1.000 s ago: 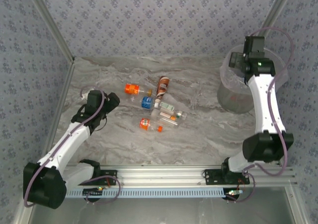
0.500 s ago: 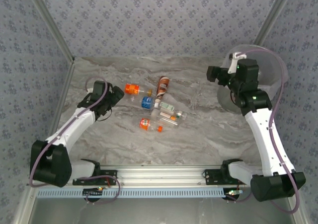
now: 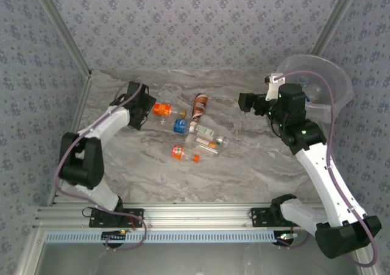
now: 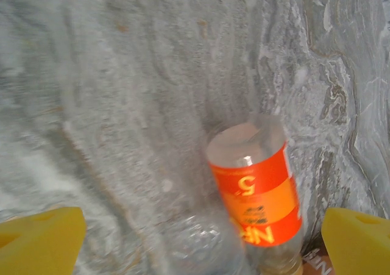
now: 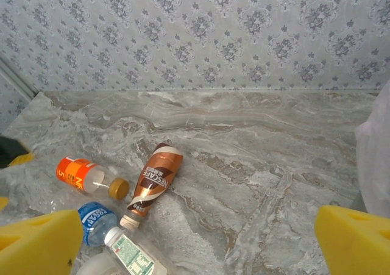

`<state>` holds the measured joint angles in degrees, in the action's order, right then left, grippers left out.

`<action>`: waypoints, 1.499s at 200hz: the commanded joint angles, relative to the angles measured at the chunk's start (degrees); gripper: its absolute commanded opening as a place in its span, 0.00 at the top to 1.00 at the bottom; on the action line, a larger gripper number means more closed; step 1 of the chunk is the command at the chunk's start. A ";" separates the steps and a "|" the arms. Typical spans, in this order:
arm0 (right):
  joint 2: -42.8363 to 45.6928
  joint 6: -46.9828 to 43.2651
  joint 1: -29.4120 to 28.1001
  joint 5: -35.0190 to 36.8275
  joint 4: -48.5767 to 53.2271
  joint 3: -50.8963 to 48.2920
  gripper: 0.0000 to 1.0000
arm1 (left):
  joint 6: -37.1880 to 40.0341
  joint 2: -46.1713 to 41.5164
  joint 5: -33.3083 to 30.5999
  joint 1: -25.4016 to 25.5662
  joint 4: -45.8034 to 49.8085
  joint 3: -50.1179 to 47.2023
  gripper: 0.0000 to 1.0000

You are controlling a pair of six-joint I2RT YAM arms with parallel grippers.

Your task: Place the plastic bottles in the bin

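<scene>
The left gripper moves down and toward the brown bottle next, onto the orange-labelled bottle's bottom end [image 3: 156, 108] [image 4: 248, 146], since this end lies below it on that side.
Several plastic bottles lie in a loose cluster mid-table: an orange-labelled one [image 3: 161, 109], a brown one [image 3: 198, 104], a blue-labelled one [image 3: 179, 126] and a lower orange-labelled one [image 3: 178, 152]. My left gripper [image 3: 147, 108] is open just left of the orange-labelled bottle [image 4: 259, 196], which lies between its yellow fingers [image 4: 42, 238], nearer the right one and untouched. My right gripper [image 3: 245, 101] is open and empty, hanging left of the bin [image 3: 332, 80] and facing the brown bottle [image 5: 155, 177]. The bin's bag [image 5: 375, 159] shows at the right edge.
Patterned walls close the table at the back and both sides. A bottle with a green label [image 5: 131, 253] and a blue-labelled one [image 5: 97, 220] lie near the brown bottle. Bare marble [image 3: 256, 159] stretches between the cluster and the bin.
The left arm has reached forward and right, up to the orange-labelled bottle. The right arm has swung left from over the bin toward the cluster, its jaws finishing opening.
</scene>
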<state>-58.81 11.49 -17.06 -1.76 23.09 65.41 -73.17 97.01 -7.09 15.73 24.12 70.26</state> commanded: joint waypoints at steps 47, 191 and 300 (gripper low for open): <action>0.63 0.64 -1.48 2.61 0.15 0.16 0.00 | -13.27 12.17 4.24 -0.24 4.30 9.48 0.01; 4.56 0.12 -2.41 5.76 4.83 0.42 0.00 | -19.62 24.78 1.20 2.37 3.45 21.39 0.29; 5.98 1.44 -2.53 5.52 4.48 -1.32 0.00 | -8.49 19.58 -1.42 2.29 -4.06 17.40 0.59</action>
<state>-53.60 11.64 -19.18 3.86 28.47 65.23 -87.77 121.45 -6.39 17.80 22.50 89.30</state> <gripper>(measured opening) 0.998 0.564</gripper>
